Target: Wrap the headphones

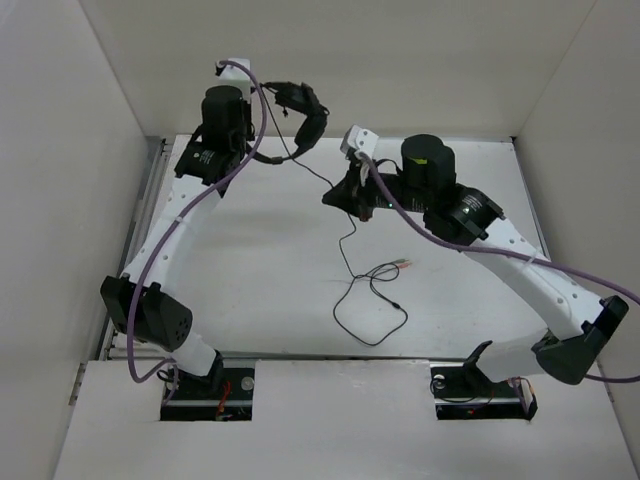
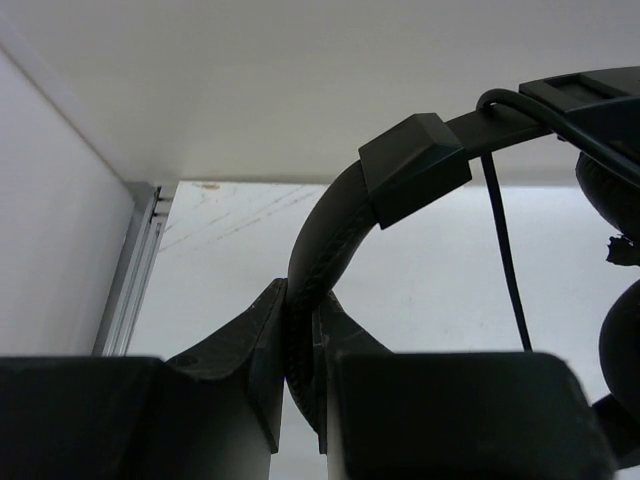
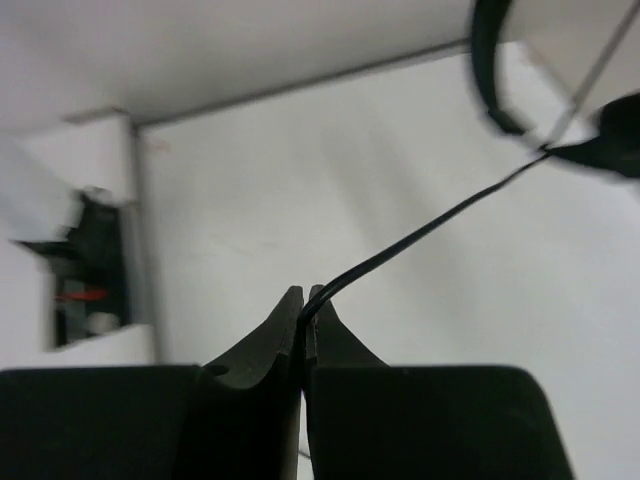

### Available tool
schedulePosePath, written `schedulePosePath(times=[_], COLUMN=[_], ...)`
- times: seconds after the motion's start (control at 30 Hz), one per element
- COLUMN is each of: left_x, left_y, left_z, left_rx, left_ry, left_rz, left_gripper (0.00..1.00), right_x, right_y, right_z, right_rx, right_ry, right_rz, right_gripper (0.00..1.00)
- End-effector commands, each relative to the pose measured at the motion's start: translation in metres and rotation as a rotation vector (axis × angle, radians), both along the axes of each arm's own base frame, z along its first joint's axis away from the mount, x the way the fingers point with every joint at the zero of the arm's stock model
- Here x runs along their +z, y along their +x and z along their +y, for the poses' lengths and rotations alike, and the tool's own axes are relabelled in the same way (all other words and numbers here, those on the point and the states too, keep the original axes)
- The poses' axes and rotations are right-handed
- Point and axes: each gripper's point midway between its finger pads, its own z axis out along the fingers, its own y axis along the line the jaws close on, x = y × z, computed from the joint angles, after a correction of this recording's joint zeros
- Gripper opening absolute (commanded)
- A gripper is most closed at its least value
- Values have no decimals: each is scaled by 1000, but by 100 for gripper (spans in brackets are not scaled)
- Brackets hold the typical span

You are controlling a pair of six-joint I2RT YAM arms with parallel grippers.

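Observation:
The cable (image 1: 345, 245) needs to come past the far side of the headphones (image 1: 305, 112), so next I should lift my right gripper away from my base and then turn it over them.
The black headphones (image 1: 305, 112) hang in the air at the back of the table, held up by my left gripper (image 1: 283, 97). In the left wrist view that gripper (image 2: 300, 300) is shut on the headband (image 2: 335, 215), with an earcup (image 2: 612, 190) at the right edge. The thin black cable (image 1: 345, 245) runs from the headphones down to my right gripper (image 1: 345, 192), which is shut on it. In the right wrist view the cable (image 3: 420, 235) leaves the gripper (image 3: 304, 300) and rises to the headphones (image 3: 490, 70). The rest of the cable loops on the table, ending in red and green plugs (image 1: 402, 266).
White walls enclose the table on the left, back and right. A metal rail (image 2: 135, 260) runs along the table's left edge. Purple arm cables (image 1: 250, 150) drape along both arms. The slack cable loop (image 1: 370, 320) lies near the front middle.

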Motion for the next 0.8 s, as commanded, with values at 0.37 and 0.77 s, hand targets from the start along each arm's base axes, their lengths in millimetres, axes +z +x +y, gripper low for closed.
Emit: schedulePosePath(times=[0.37,0.77], left_x=[-70,-53], left_y=[-40,-99], left_z=[-56,-145], left_rx=[-208,-590], left_ry=[211,185], left_rz=[113,125], left_gripper=[0,0], right_x=[142,136], right_y=[127,157], right_z=[-107,-133], right_rx=[-810,-914], right_ry=[-752,-708], right_rz=[-1259,-1460], right_gripper=[0,4])
